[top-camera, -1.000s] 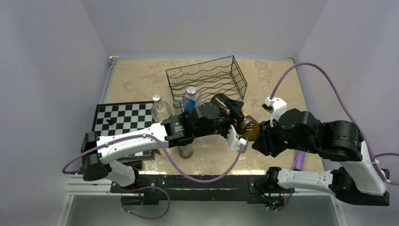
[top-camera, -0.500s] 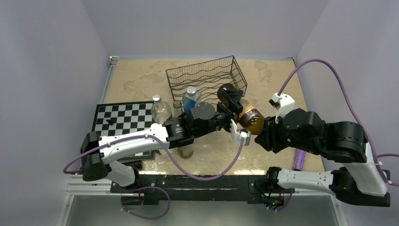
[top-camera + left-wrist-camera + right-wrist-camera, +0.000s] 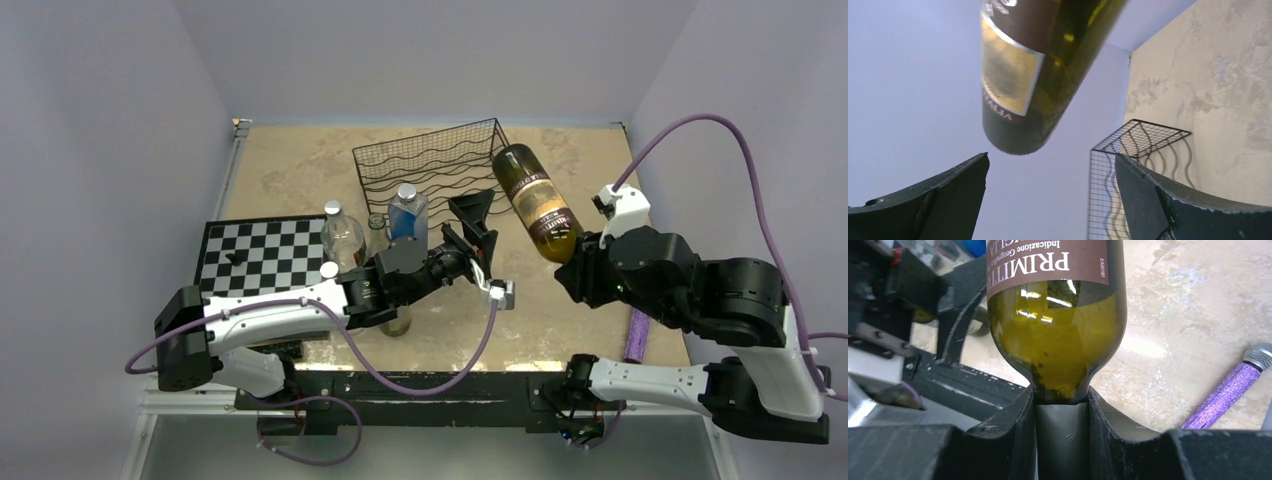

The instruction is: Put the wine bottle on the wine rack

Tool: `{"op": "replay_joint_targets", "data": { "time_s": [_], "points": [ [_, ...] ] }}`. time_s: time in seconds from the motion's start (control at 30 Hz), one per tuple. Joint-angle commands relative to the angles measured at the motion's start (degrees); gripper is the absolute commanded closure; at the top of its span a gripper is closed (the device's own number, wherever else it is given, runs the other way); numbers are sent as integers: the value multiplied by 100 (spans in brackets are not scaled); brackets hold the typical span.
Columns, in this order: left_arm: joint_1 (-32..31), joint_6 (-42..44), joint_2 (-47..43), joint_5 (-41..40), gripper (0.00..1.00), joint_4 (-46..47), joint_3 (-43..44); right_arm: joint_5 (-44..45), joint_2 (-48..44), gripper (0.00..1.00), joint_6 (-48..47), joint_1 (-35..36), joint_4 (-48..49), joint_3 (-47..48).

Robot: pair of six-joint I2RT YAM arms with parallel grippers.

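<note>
My right gripper will move down and outward, to the left in the top view, and release the bottle in the wine rack's end nearest it. The wine rack (image 3: pixel 437 166) is empty.
The wine bottle (image 3: pixel 532 198), green glass with a brown label, is held in the air just right of the black wire wine rack (image 3: pixel 437 166), its base pointing toward the rack's far right corner. My right gripper (image 3: pixel 574 264) is shut on its neck; the wrist view shows the fingers (image 3: pixel 1013 430) clamped round the capped neck below the bottle's shoulder (image 3: pixel 1058 340). My left gripper (image 3: pixel 473 226) is open and empty, below and left of the bottle. Its wrist view shows the bottle's base (image 3: pixel 1018 85) above the spread fingers (image 3: pixel 938 200) and the rack (image 3: pixel 1138 165) behind.
A black-and-white chessboard (image 3: pixel 260 255) lies at the left. Clear bottles (image 3: pixel 377 228) and a blue bottle (image 3: pixel 407 212) stand in front of the rack. A purple microphone (image 3: pixel 637 338) lies at the right, also in the right wrist view (image 3: pixel 1233 390).
My left gripper let go of the bottle, opened and drew back to the left. My right arm lifted the bottle and swung it up toward the rack's right side.
</note>
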Motion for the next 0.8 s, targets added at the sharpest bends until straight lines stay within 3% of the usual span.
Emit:
{"op": "replay_joint_targets", "data": {
  "time_s": [0.0, 0.17, 0.33, 0.47, 0.77],
  "points": [
    [-3, -1236, -478, -469, 1, -186, 660, 616, -113, 100, -30, -156, 941, -505],
    [6, -3195, -891, -885, 1, -1707, 1626, 18, -514, 100, -116, -662, 1771, -1778],
    [32, -4278, -1499, -1178, 1, -2421, 1982, -657, -816, 100, -453, -1085, 2919, -3036],
    [97, -5096, -1599, -2192, 1, -3444, 2541, -878, -766, 100, -527, -1164, 3542, -3634],
    [112, -6829, -2466, -1977, 1, -4810, 2392, -1199, -473, 100, -343, -1174, 4611, -4694]
  ]
}}
